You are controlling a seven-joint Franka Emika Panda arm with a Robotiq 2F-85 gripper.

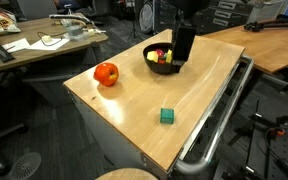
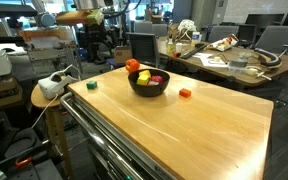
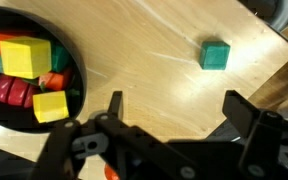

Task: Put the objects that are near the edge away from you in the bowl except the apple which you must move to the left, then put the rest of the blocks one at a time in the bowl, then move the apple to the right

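Observation:
The green cube (image 1: 167, 116) is still outside the bowl (image 1: 156, 68) and lies below my gripper and to its right in the wrist view, so I should shift that way and descend around it.
In an exterior view my black gripper (image 1: 182, 62) hangs at the near right edge of the glossy black bowl (image 1: 156, 68), which holds yellow and red pieces. The wrist view shows the gripper (image 3: 176, 108) open over bare wood, nothing between its fingers, with the bowl (image 3: 77, 75) at left and a green cube (image 3: 216, 55) lying apart at upper right. That green cube (image 1: 167, 116) sits near the rail side of the table. The red-orange apple (image 1: 106, 73) rests beside the bowl. From the opposite side I see the bowl (image 2: 149, 92), the apple (image 2: 133, 66), the green cube (image 2: 92, 87) and a red-orange block (image 2: 185, 93).
The wooden table (image 1: 134, 110) has a metal rail (image 1: 219, 120) along one long edge. Cluttered desks (image 1: 34, 40) and chairs stand around it, and a further desk (image 2: 234, 55) shows behind the table.

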